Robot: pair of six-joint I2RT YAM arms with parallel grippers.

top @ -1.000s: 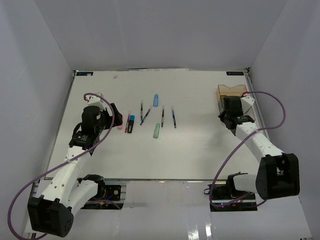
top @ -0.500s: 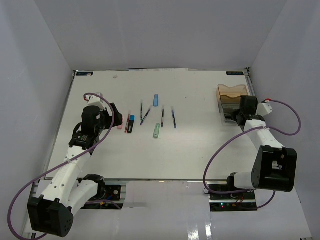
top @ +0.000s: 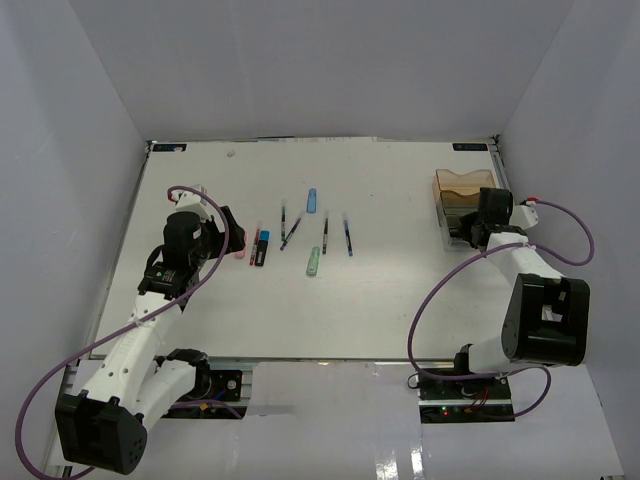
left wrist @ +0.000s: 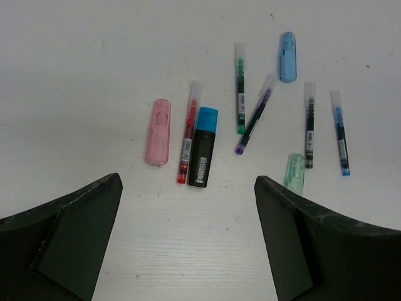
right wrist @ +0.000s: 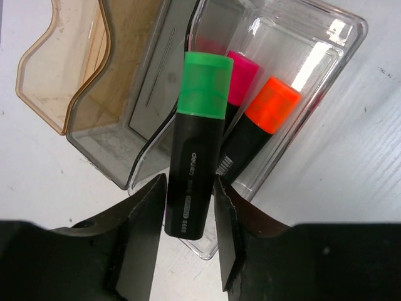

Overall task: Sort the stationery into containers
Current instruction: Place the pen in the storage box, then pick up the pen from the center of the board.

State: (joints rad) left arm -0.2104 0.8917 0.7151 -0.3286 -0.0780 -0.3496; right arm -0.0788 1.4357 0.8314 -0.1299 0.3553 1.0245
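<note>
The left gripper moves down to its right in the top view to the blue-capped marker (left wrist: 202, 150) next, onto the marker's black end facing the fingers.
My right gripper (right wrist: 191, 219) is shut on a black marker with a green cap (right wrist: 199, 150), held over the near rim of the clear tray (right wrist: 338, 37). In that tray lie a pink-capped marker (right wrist: 243, 75) and an orange-capped marker (right wrist: 270, 106). The amber tray (right wrist: 69, 69) adjoins it. From above, the right gripper (top: 482, 226) covers the clear tray, just below the amber tray (top: 462, 186). My left gripper (left wrist: 188, 182) stands open above the table, near a pink piece (left wrist: 158, 132), a red pen (left wrist: 188, 141) and a blue-capped marker (left wrist: 202, 150).
Further stationery lies mid-table: a green pen (left wrist: 240, 88), a purple pen (left wrist: 254, 119), a blue piece (left wrist: 287, 56), a black pen (left wrist: 309, 125), a blue pen (left wrist: 339, 135) and a mint piece (left wrist: 294, 172). White walls enclose the table (top: 380, 300); the trays sit by its right edge.
The right arm has swung its wrist right, over the trays, and its elbow has moved slightly forward. The left arm has not moved.
</note>
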